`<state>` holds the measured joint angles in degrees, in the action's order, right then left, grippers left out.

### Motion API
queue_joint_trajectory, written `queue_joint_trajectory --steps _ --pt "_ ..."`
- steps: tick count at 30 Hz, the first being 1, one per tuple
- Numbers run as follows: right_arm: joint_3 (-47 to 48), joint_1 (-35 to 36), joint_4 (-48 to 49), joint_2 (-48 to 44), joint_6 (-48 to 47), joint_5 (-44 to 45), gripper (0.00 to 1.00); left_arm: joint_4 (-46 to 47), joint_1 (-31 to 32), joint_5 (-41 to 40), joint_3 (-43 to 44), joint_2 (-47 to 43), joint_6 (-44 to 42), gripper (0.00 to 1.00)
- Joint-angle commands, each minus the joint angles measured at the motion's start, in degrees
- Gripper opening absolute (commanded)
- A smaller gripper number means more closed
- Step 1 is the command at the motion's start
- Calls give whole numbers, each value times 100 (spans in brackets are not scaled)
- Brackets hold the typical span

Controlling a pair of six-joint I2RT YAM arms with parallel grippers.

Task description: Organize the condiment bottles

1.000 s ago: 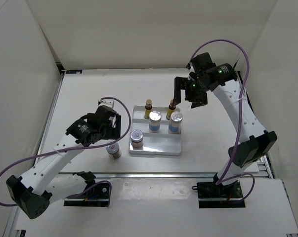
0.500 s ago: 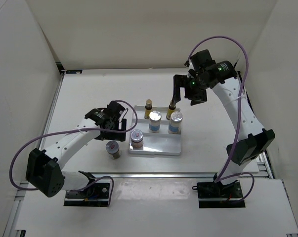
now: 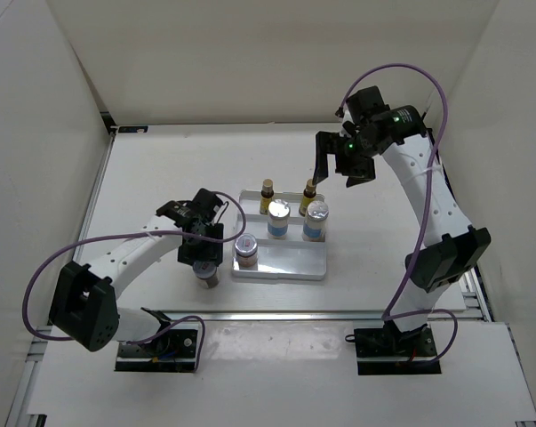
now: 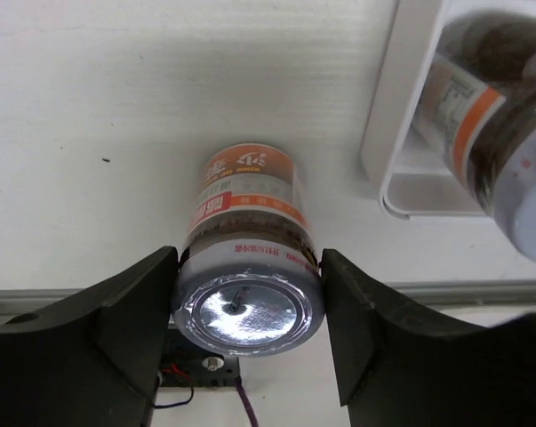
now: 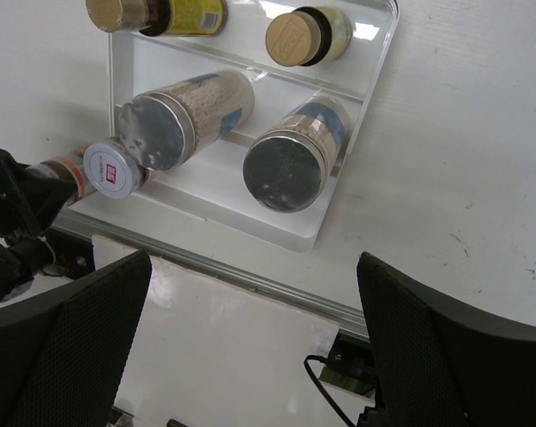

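Observation:
My left gripper carries the jar up, across and down into the bare room of the tray's front row next, as that lies to its right in the top view.
A short jar [image 4: 247, 307] with a silver lid and a reddish label stands on the table just left of the white tray [image 4: 396, 133]. My left gripper [image 4: 248, 271] is down over it, and both fingers press the sides of its lid. From above, the same jar [image 3: 207, 274] shows partly under that gripper [image 3: 204, 253]. A second jar [image 3: 246, 249] stands in the tray's front row. Behind it are two blue bottles [image 3: 278, 216] [image 3: 316, 216] and two slim yellow bottles [image 3: 268, 191] [image 3: 309, 189]. My right gripper [image 3: 332, 165] hangs open and empty above the tray's back right.
The tray [image 3: 294, 262] has ridged steps and bare room in its front row to the right of the jar. A metal rail [image 5: 250, 280] runs along the table's near edge. White walls close off the back and both sides.
My left gripper swung over the jar on the table, came down around it and closed on its lid. The right arm has hardly moved and its jaws stay wide.

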<state>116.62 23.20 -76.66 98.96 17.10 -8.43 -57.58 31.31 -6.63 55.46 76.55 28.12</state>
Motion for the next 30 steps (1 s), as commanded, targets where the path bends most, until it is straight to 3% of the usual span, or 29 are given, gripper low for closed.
queue_joint_trajectory --steps 1,3,5,6,8,15,20,25,30 --pt "308 -70 -270 89 -137 -168 99 107 -72 206 -141 -44 176 71" --pt "309 -70 -270 89 -137 -291 99 107 -72 206 -202 -44 238 61" --pt "257 -123 -270 89 -137 -291 99 107 -72 154 -98 -44 238 41" --pt "256 -123 -270 89 -137 -291 99 107 -72 154 -19 -105 238 25" --pt "256 -123 -270 89 -137 -291 99 -68 -72 75 393 -158 238 11" --pt "143 -175 -165 141 -85 -344 99 -1007 138 -565 2701 192 -191 11" --pt "80 -176 -165 141 -84 -344 99 -1334 244 -427 4556 860 -509 11" --pt "-113 -290 -165 -34 -84 -283 99 -1335 726 214 5597 1511 -755 11" --pt "-359 -395 -165 -280 -84 -230 99 -1335 1403 215 6142 2118 -887 11"
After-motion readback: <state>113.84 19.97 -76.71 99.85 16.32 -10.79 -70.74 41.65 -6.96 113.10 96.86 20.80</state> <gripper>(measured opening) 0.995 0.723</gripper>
